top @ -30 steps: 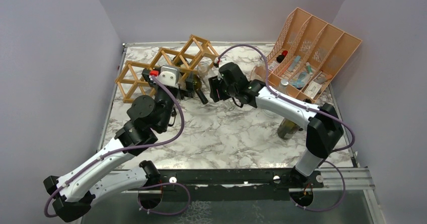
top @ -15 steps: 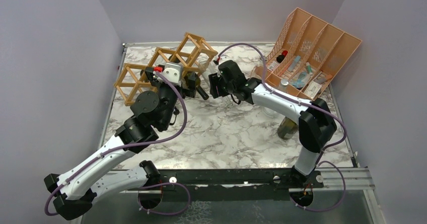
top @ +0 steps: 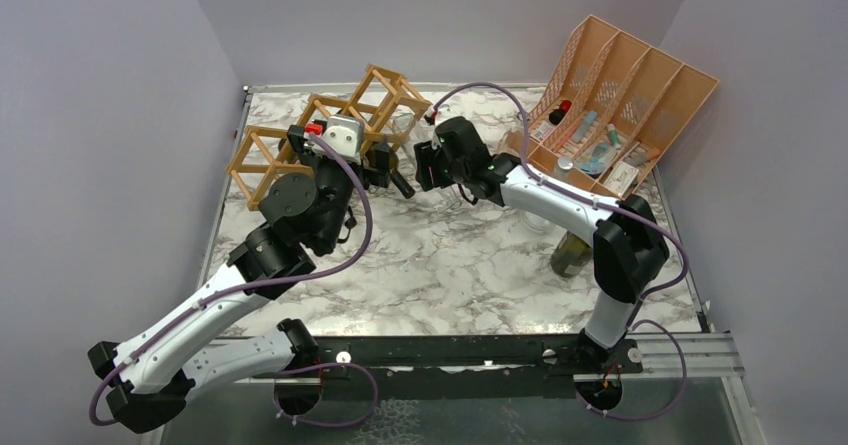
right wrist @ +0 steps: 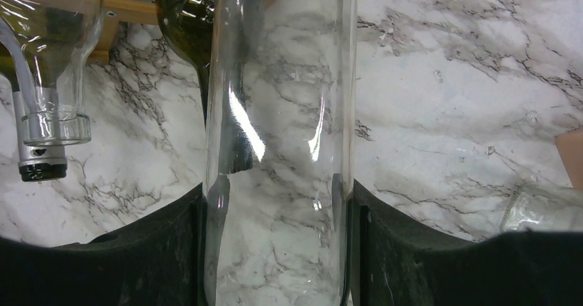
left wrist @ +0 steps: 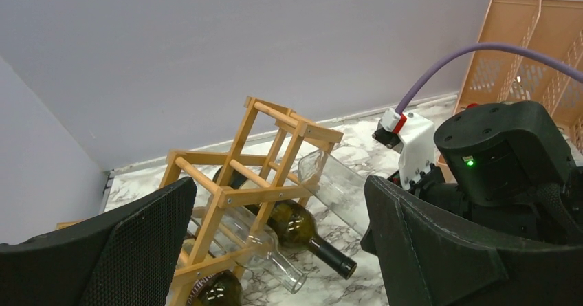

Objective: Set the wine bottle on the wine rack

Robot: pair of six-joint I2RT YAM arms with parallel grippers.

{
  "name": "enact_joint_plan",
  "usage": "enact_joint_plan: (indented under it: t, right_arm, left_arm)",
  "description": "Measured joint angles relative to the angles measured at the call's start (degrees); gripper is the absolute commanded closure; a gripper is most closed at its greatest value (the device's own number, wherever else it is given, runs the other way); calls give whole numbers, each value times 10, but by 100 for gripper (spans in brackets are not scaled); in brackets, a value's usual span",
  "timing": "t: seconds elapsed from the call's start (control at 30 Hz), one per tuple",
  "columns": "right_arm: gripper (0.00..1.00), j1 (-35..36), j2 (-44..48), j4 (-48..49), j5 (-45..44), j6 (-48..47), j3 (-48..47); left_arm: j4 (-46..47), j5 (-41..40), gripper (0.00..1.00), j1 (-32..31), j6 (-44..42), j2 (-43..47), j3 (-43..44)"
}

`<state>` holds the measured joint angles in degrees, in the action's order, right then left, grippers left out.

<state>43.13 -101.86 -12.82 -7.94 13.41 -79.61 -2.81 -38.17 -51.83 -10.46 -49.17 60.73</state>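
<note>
The clear glass wine bottle's base only reaches the rack frame's edge, so my right gripper will push outward to get it base first into the rack's raised end section (top: 391,111).
The wooden wine rack (top: 268,157) stands at the back left, tilted, with its lattice (left wrist: 268,134) showing in the left wrist view. It holds a dark green bottle (left wrist: 302,227), a clear bottle (left wrist: 258,241) and another dark one (left wrist: 213,289), necks pointing out. My right gripper (top: 428,168) is shut on a clear glass wine bottle (right wrist: 282,148). That bottle hangs slanted in the air, its base (left wrist: 323,168) close to the rack's upper right corner. My left gripper (left wrist: 275,251) is open just in front of the rack, nothing between its fingers.
A peach slotted organizer (top: 625,95) with small items stands at the back right. An olive glass bottle (top: 572,255) stands upright beside the right arm. More clear glass (right wrist: 543,210) lies at the right edge of the right wrist view. The walls are close behind the rack.
My left arm has moved farther back and up toward the rack. The right gripper has shifted slightly back with the clear bottle, still shut on it.
</note>
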Motion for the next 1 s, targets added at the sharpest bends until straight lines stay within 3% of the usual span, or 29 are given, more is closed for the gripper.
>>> enact_joint_plan:
  t: [0.3, 0.53, 1.0]
  right_arm:
    - [99, -30, -17, 13, 50, -22, -17]
    - [98, -43, -76, 35, 97, -61, -84]
    - [76, -57, -193, 38, 136, -92, -220]
  left_arm:
    - [-3, 1, 1, 0, 2, -16, 25]
    - [-17, 2, 1, 0, 6, -20, 36]
    - [-29, 2, 1, 0, 6, -31, 45]
